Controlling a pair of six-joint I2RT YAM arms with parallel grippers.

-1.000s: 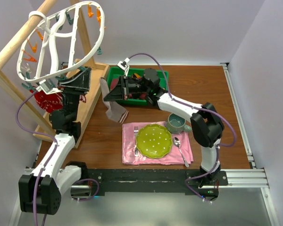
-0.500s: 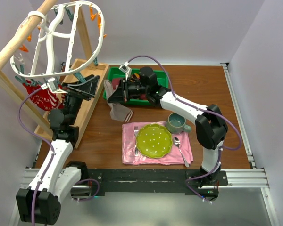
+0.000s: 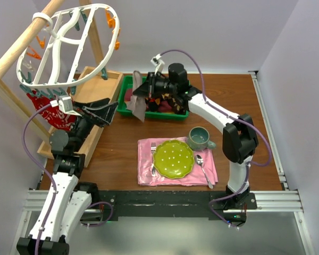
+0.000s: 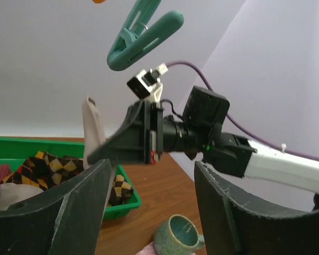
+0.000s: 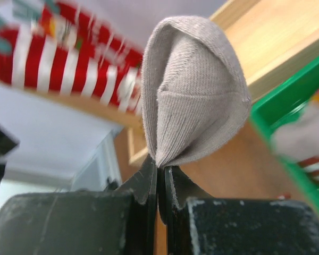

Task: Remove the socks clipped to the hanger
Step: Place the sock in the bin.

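The grey sock [image 3: 140, 105] hangs over the bin's rim, so my right gripper should shift right in the top view, go down to the bin's socks below and release.
The white oval hanger [image 3: 69, 48] hangs from the wooden pole at the upper left, with orange and teal clips on its rim. A red-and-white striped sock [image 3: 47, 109] dangles below it and also shows in the right wrist view [image 5: 58, 58]. My right gripper [image 3: 142, 89] [image 5: 162, 175] is shut on a grey sock [image 3: 140, 105] [image 5: 194, 90], holding it over the left end of the green bin [image 3: 126, 110]. An argyle sock [image 4: 48, 167] lies in the bin. My left gripper [image 3: 109, 111] [image 4: 151, 212] is open and empty, below the hanger and pointing toward the bin. A teal clip [image 4: 143, 34] hangs above it.
The wooden rack [image 3: 98, 85] with its slanted pole stands at the left. A pink napkin [image 3: 146, 172] near the front carries a green plate [image 3: 173, 158], a fork and a spoon [image 3: 202, 167]. A teal mug [image 3: 198, 138] sits beside it.
My right gripper has carried the grey sock over the green bin. My left gripper has opened and drawn back from the hanger, which has swung.
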